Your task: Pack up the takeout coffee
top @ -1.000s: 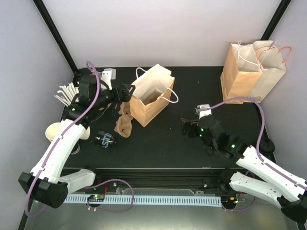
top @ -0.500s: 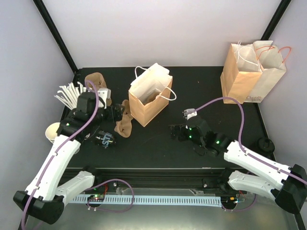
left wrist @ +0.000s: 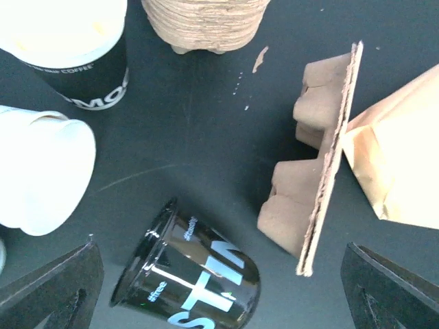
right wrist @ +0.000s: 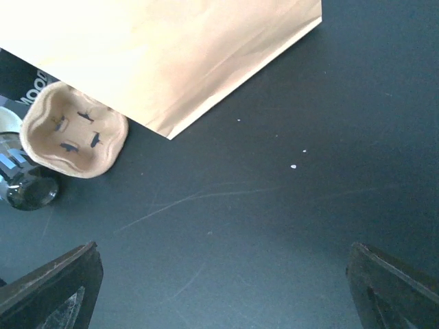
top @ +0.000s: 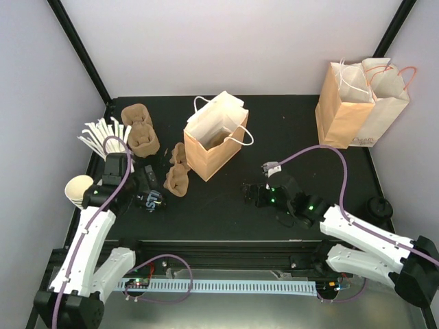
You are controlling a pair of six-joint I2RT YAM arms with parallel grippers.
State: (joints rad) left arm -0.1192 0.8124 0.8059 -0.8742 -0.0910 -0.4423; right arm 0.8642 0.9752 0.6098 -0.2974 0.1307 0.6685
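Observation:
The cup of the takeout coffee lies sideways, so its clear rim stands upright. The left gripper has to go down to the open end of the cup, onto that rim.
The takeout coffee lies on its side on the black table, a glossy clear cup with pale lettering and a clear open rim at its left end. My left gripper hangs open above it. In the left wrist view the cup shows between the two spread fingertips of that gripper, apart from both. An open brown paper bag stands upright behind it. My right gripper is open over bare tabletop right of the bag, its gap holding nothing.
A pulp carrier stands on edge against the bag. A stack of carriers and lidless white cups sit at far left, with a black-banded cup. A cream cup is at the left edge. Two bags stand back right.
My left arm has pulled back from the bag toward the near left and now hangs over the lying cup, uncovering the carrier stack. My right gripper has moved left toward the table's middle.

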